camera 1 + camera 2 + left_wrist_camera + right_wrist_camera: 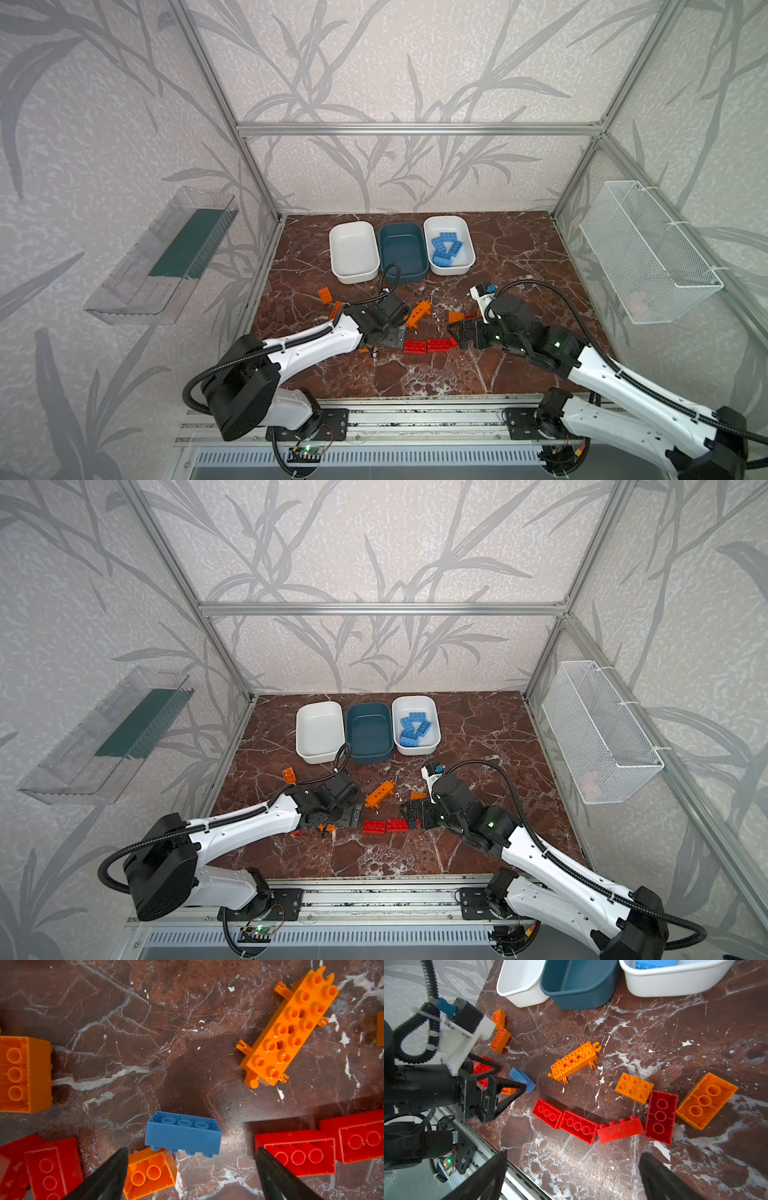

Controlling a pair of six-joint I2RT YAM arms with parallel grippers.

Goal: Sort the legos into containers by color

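The small orange brick (150, 1172) is close to only the blue brick's studded side. I should next lower my left gripper over the blue brick's short ends and close it.
Red, orange and blue legos lie scattered on the marble top. A blue brick (182, 1136) lies on its side just past the tips of my left gripper (191, 1153), which is open and holds nothing. A small orange brick (150, 1172) lies beyond one finger. My right gripper (574, 1154) hangs open over bare marble, near a row of red bricks (578, 1126). The long orange piece (419, 312) lies between the arms. At the back stand the containers: a white tub (354, 251), a teal tub (403, 251), and a white tub (466, 266) holding several blue bricks.
A clear tray (166, 257) hangs on the left wall and a wire mesh basket (648, 253) on the right wall. A metal rail (415, 419) runs along the front edge. Orange bricks (707, 1100) lie to the right of the red row.
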